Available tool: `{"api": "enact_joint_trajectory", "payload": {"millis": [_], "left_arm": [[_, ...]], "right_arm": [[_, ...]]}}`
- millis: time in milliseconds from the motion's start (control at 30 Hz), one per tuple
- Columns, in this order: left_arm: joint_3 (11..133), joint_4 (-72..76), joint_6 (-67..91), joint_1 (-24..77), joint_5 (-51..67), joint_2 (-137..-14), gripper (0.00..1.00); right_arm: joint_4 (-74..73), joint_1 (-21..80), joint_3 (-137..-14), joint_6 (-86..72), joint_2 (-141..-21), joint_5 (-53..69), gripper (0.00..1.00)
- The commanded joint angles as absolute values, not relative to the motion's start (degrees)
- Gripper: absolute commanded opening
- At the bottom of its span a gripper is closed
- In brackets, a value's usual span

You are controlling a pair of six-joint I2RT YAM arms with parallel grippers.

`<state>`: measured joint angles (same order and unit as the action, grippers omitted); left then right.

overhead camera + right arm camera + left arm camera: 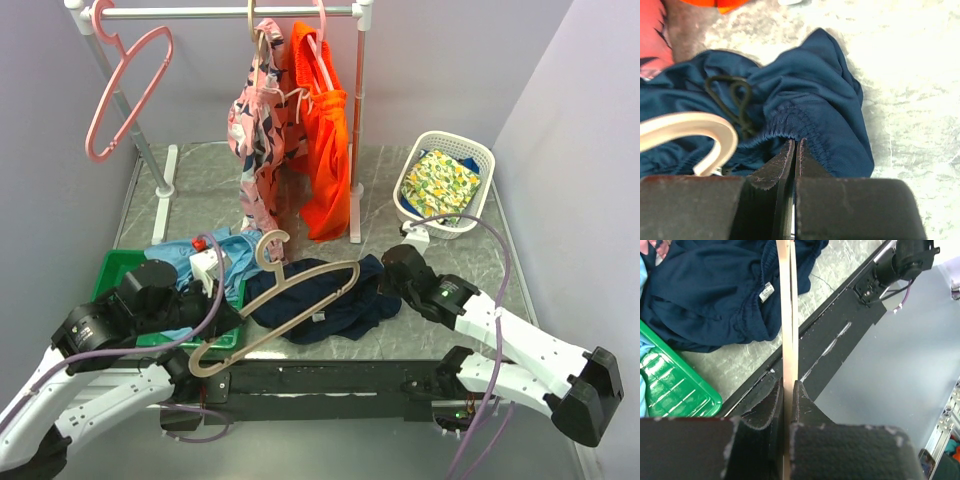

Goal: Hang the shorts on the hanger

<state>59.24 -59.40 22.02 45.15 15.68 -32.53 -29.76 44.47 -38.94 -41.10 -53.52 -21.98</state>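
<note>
The shorts' pinched waistband [375,284] lies to the right in the top view. My left gripper moves that way next, feeds the hanger's curved end inside, and releases.
The navy shorts [335,305] lie crumpled on the table near its front edge. The tan hanger [268,258] lies slanted across them, hook toward the back. My left gripper [220,312] is shut on the hanger's bar near its left end; in the left wrist view the bar [786,315] runs up from between the pads [788,390], over the shorts [715,290]. My right gripper [388,275] is shut at the shorts' right side; its tips [795,145] pinch the elastic waistband [810,95]. The curved end of the hanger [715,125] shows at left.
A green tray [115,270] with light blue shorts [180,255] sits at the left. A clothes rack [357,200] at the back holds a pink hanger [130,90], orange shorts [325,150] and a patterned garment [260,130]. A white basket [445,150] stands back right.
</note>
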Motion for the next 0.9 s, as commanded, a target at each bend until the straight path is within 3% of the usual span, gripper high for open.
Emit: {"api": "enact_joint_trajectory", "payload": {"millis": [0,367,633,733,867], "left_arm": [[61.35,-59.33,22.68,47.54,14.85,-34.01,0.01],[69.16,-64.16,23.03,54.13,9.14,-40.78,0.01],[66.54,-60.75,23.64,55.89,8.09,-45.08,0.01],[66.09,-57.41,25.22,59.75,5.28,-48.32,0.01],[66.88,-51.7,28.65,75.35,-6.91,-54.13,0.01]], "right_arm": [[-29.27,44.56,-43.24,-41.75,-53.27,-24.35,0.0],[-28.04,44.56,-42.89,-41.75,-53.96,-24.61,0.0],[-26.1,44.56,-42.45,-39.55,-52.73,-23.38,0.0],[-26.98,44.73,-43.5,-39.64,-50.81,-22.33,0.0],[-26.37,44.65,-43.24,-39.81,-46.94,-18.29,0.0]]}}
